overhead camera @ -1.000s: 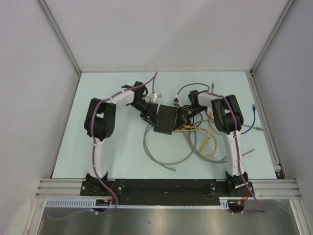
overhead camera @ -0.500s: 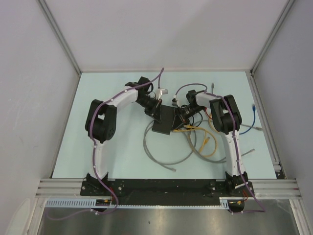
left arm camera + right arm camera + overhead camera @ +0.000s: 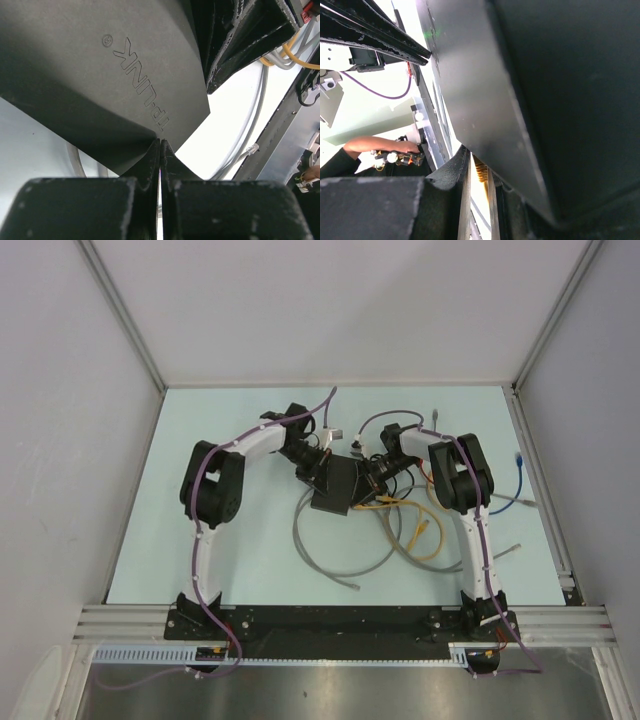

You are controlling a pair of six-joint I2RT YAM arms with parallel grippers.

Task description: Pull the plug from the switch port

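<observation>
My right gripper pulls off the switch (image 3: pixel 336 490) next and releases the plug over the open far tabletop, as that lies outward, to its right in the top view.
The switch (image 3: pixel 336 490), a flat matte-black box, lies in the middle of the table between both arms. Its top with raised lettering fills the left wrist view (image 3: pixel 100 75). My left gripper (image 3: pixel 318 468) is shut with nothing between its fingers, and its tips (image 3: pixel 160 141) rest against the switch's near edge. My right gripper (image 3: pixel 372 480) is at the switch's right edge. In the right wrist view the switch (image 3: pixel 545 100) looms beside my right gripper (image 3: pixel 479 165), which is shut on the yellow ribbed plug (image 3: pixel 481 172). Its yellow cable (image 3: pixel 395 504) runs off to the right.
A grey cable (image 3: pixel 330 562) loops in front of the switch. More yellow cable (image 3: pixel 425 535) coils near the right arm. A blue cable (image 3: pixel 516 475) lies at the right edge and a loose grey connector (image 3: pixel 330 432) behind the switch. Enclosure walls stand on three sides.
My left gripper has shut and has moved right, in against the switch's near edge, by its near-left corner. The right gripper has stayed at the switch's right edge.
</observation>
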